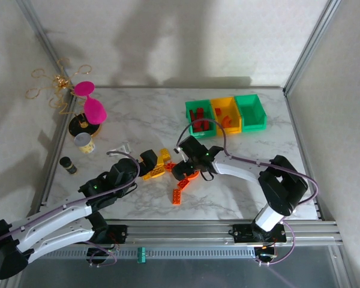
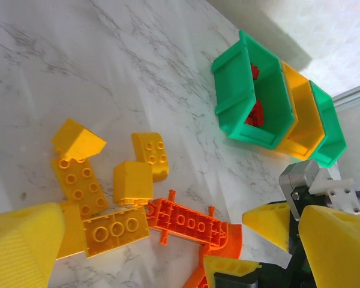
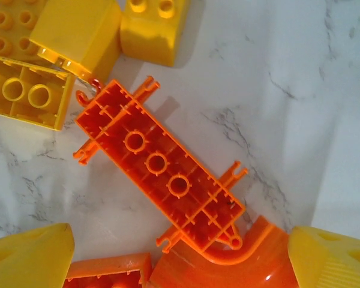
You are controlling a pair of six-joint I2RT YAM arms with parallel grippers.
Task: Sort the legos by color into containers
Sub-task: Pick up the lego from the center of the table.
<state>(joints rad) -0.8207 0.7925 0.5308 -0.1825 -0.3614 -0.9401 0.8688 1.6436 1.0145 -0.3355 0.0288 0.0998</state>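
The long orange plate point(image 3: 159, 171) is slanted to the open fingers, so my right gripper will next move toward the yellow bricks, turn and go down around the middle of the plate.
Yellow legos point(image 1: 159, 165) and orange legos point(image 1: 189, 175) lie in a cluster at mid-table, with one orange brick point(image 1: 177, 195) apart nearer the front. An upturned long orange plate point(image 3: 159, 171) touches an orange arch point(image 3: 228, 267). My right gripper point(image 3: 180, 261) is open, straddling the arch and an orange brick point(image 3: 108, 273). My left gripper point(image 2: 180, 252) is open just left of the cluster, over the yellow bricks point(image 2: 111, 231). The containers stand at the back right: a green bin point(image 1: 189, 117) with red bricks, a yellow bin point(image 1: 223, 100) with orange ones, a green bin point(image 1: 252, 111).
Pink cups point(image 1: 91, 103) on a stand, a white cup point(image 1: 84, 143) and a small dark bottle point(image 1: 68, 165) stand at the left edge. A gold wire ornament point(image 1: 51, 84) lies behind them. The two grippers are close together. Metal frame posts bound the table.
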